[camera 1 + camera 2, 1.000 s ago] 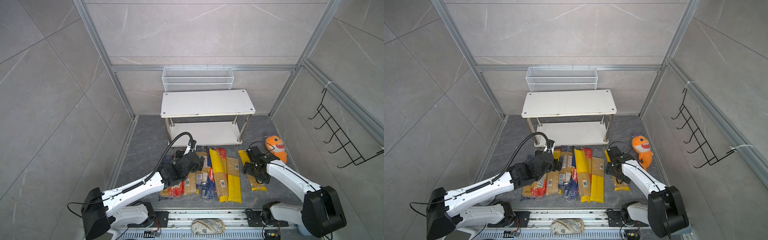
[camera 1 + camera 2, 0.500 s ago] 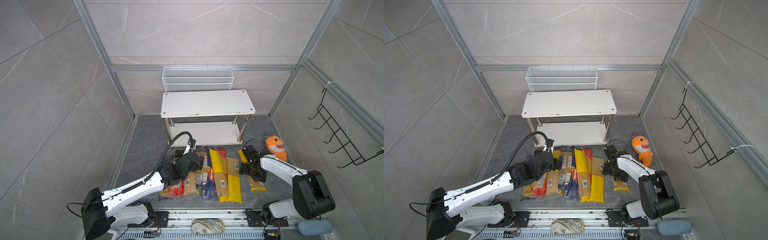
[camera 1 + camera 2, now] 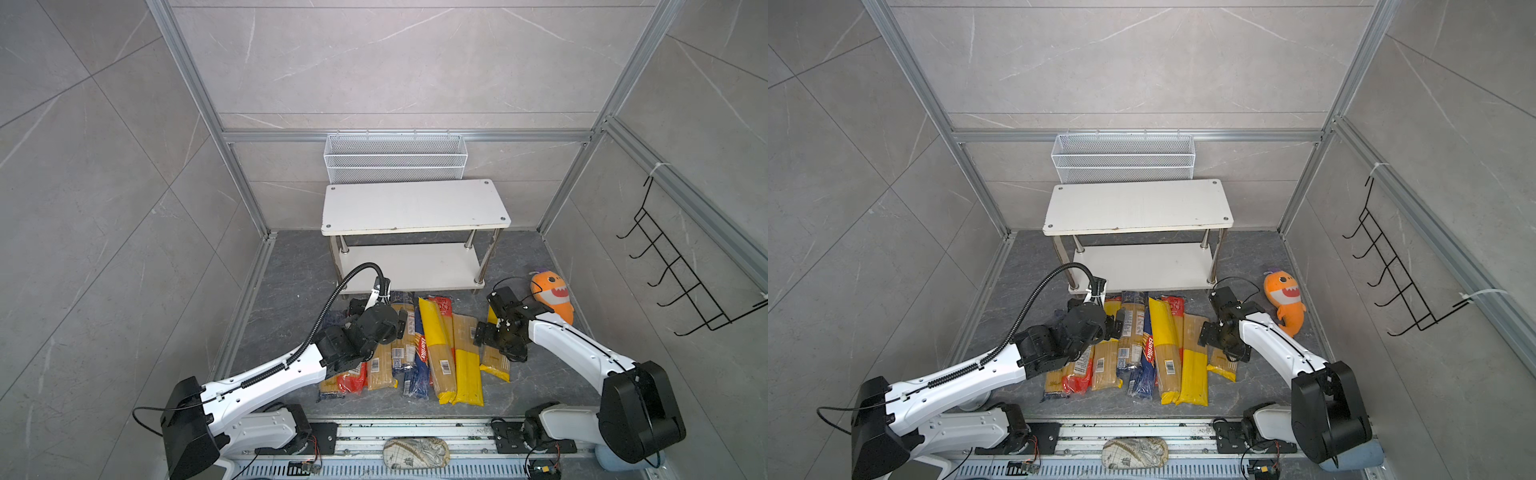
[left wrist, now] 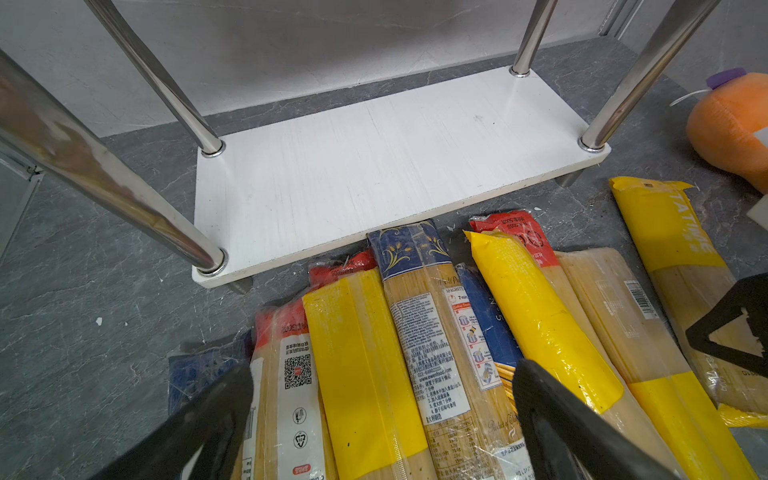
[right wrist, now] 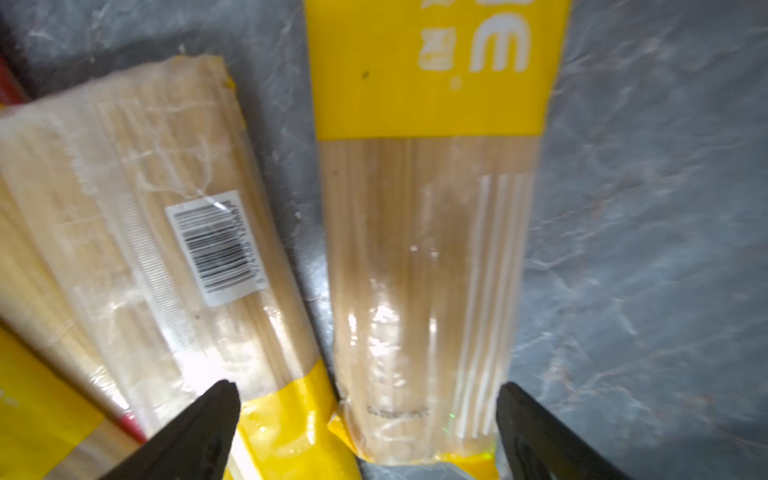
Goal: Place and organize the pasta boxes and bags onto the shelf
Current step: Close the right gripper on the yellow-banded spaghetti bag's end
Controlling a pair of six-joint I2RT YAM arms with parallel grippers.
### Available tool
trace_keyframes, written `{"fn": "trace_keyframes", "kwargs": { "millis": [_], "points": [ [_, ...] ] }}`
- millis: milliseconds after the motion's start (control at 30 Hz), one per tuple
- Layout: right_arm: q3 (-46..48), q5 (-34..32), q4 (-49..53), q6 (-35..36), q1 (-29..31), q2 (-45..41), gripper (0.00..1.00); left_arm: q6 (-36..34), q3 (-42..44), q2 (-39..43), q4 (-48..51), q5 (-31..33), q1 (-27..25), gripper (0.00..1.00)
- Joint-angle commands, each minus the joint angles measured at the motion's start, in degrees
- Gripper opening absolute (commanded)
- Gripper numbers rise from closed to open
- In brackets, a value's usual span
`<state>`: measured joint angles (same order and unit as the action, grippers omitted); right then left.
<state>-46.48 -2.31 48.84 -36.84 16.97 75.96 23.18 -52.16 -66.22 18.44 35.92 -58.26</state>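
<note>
The yellow-ended bag's clear near part lies below my right gripper, between its open fingers, so next I will bring my right gripper down past both long edges of the bag and close.
Several pasta packs (image 3: 419,345) (image 3: 1154,345) lie side by side on the grey floor in front of the shelf (image 3: 415,203) (image 3: 1138,205), whose two white boards are bare. My left gripper (image 3: 378,313) (image 4: 384,370) hovers open over the left part of the pile, above a red-ended pack (image 4: 291,374), a yellow-banded one (image 4: 357,365) and a clear one with a blue end (image 4: 432,332). My right gripper (image 3: 496,347) (image 5: 368,388) hangs open over the rightmost yellow-ended bag (image 5: 428,249); that bag's end lies between the jaws, not gripped.
An orange plush toy (image 3: 552,295) (image 4: 731,120) lies right of the pile, close to my right arm. A white wire basket (image 3: 395,158) hangs on the back wall above the shelf. A black hook rack (image 3: 673,282) is on the right wall. A patterned pouch (image 3: 415,453) lies on the front rail.
My right arm has swung at its base and its gripper has shifted slightly left over the rightmost bag. The left arm and the other packs have stayed put, but the near end of the rightmost pack has shifted left.
</note>
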Motion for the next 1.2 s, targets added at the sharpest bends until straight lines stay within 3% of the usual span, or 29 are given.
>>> {"fn": "trace_keyframes", "kwargs": {
  "millis": [0, 333, 633, 733, 800, 1000, 1100, 1167],
  "points": [
    [-0.36, -5.60, 5.76, -2.87, 0.17, 0.76, 1.00, -0.93, -1.41, 0.92, -1.35, 1.17, -0.23, 1.00],
    [3.95, -2.79, -0.51, -4.90, 0.21, 3.40, 1.00, -0.77, -1.53, 0.69, -1.54, -0.05, -0.28, 1.00],
    [2.91, -1.83, -5.97, -4.50, -0.18, 11.04, 1.00, 0.15, -1.77, 1.25, -0.88, -0.15, -0.28, 1.00],
    [3.62, -1.47, -6.87, -4.63, -0.18, 11.90, 0.92, 1.02, -1.60, 1.90, -0.36, 0.20, -0.27, 1.00],
    [4.47, -1.21, -7.41, -5.10, -0.18, 11.46, 0.82, 1.17, -1.58, 2.29, -0.09, 0.28, -0.27, 1.00],
    [7.01, 1.03, -8.27, -6.05, -0.20, 9.89, 0.35, 0.69, -2.20, 2.44, 1.07, 0.82, -0.28, 1.00],
    [8.78, 3.39, -8.55, -6.94, -0.17, 6.58, 0.02, -0.51, -3.12, 1.90, 1.32, 0.82, -0.27, 1.00],
    [9.16, 3.66, -6.84, -7.72, -0.22, 3.30, 0.00, -1.30, -4.19, 1.21, 1.64, 0.84, -0.26, 1.00]
  ]
}}
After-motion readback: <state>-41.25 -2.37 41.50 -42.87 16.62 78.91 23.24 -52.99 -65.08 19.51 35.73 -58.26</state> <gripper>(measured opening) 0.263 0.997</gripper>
